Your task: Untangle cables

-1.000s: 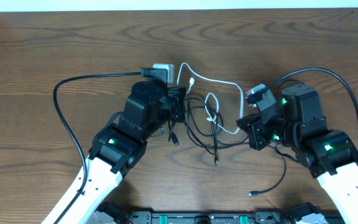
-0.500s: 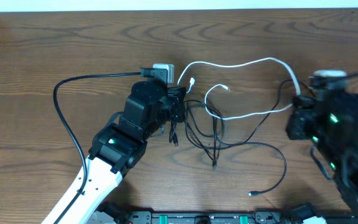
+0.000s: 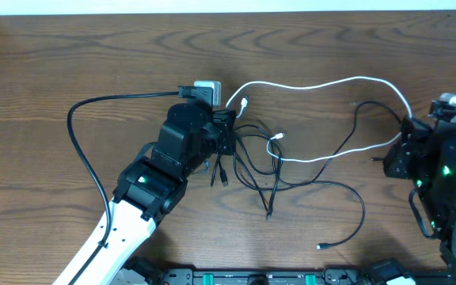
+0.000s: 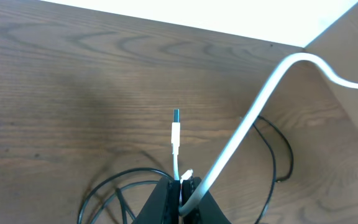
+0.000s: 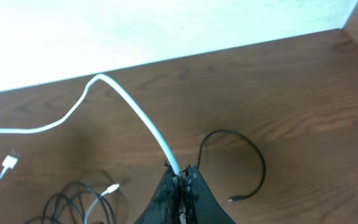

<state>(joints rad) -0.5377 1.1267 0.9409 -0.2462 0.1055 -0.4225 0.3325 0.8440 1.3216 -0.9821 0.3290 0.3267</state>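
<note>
My left gripper is holding the white cable (image 3: 315, 83), and my right gripper holds it farther along. So my left gripper will next move down gently toward the black cables' tangle (image 3: 252, 162) and open to let go.
The white cable (image 3: 315, 83) arcs across the table between my two grippers. My left gripper (image 3: 229, 128) is shut on it near one plug end (image 3: 245, 101), which stands just past the jaws (image 4: 184, 184) in the left wrist view (image 4: 176, 124). My right gripper (image 3: 398, 152) is shut on the same cable farther along, seen in the right wrist view (image 5: 181, 172). The white cable's other plug (image 3: 278, 138) lies on the black cables' tangle (image 3: 252, 162). One black cable trails to a plug at the front (image 3: 321, 246). Another black loop (image 3: 356, 119) ends beside the right gripper.
A small grey-white camera is mounted on the left gripper, with a thick black wire (image 3: 77, 119) looping off to the left. The table's far edge meets a white wall (image 3: 228, 6).
My right gripper has moved right with the white cable in it, stretching the cable into a long arc. The left arm has not moved.
</note>
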